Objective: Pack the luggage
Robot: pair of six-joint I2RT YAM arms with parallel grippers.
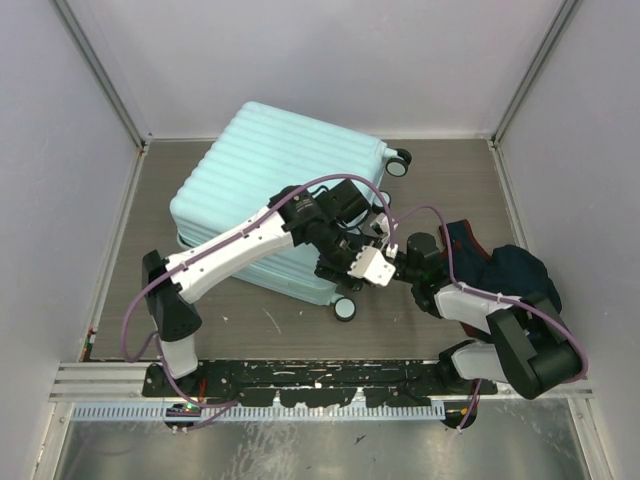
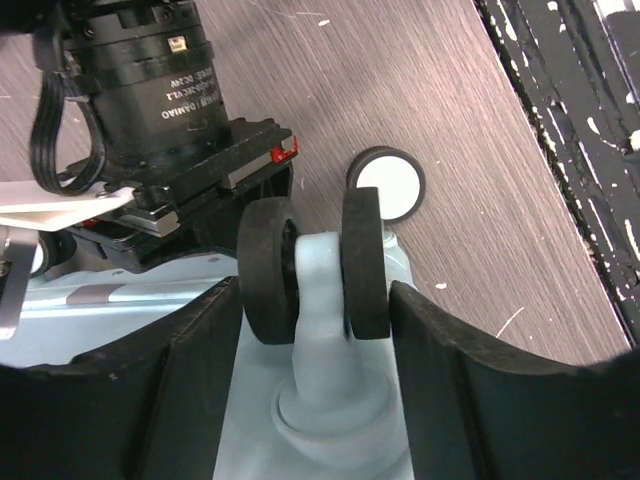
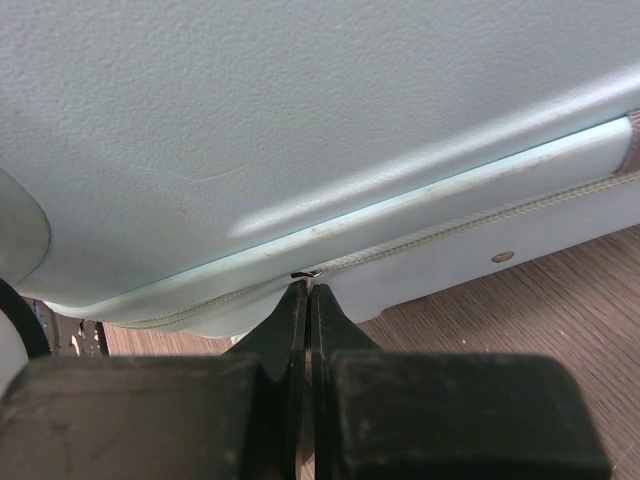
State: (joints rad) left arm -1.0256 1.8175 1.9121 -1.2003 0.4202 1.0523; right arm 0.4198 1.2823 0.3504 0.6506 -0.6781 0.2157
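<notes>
My right gripper should pull the zipper further along the suitcase's side next, as the zipper pull is still short of the brown patch.
The luggage point(image 1: 270, 160), a pale mint ribbed suitcase, lies closed on the table. My left gripper point(image 1: 352, 272) reaches over it to its near right corner. In the left wrist view the left gripper point(image 2: 315, 300) straddles a dark twin wheel point(image 2: 365, 260) on its mint caster, and both fingers point(image 2: 470, 380) are closing in on the wheel's sides. My right gripper point(image 1: 405, 258) is at the same corner. In the right wrist view the right gripper point(image 3: 310, 285) is shut on a small metal zipper pull point(image 3: 308, 274) at the zipper seam of the luggage point(image 3: 300, 120).
A second wheel point(image 1: 345, 308) with a white hub rests on the table by the corner, and a third wheel point(image 1: 398, 163) is at the far right corner. Dark clothing point(image 1: 510, 270) lies under the right arm. Walls enclose three sides; a black rail point(image 1: 300, 385) runs along the near edge.
</notes>
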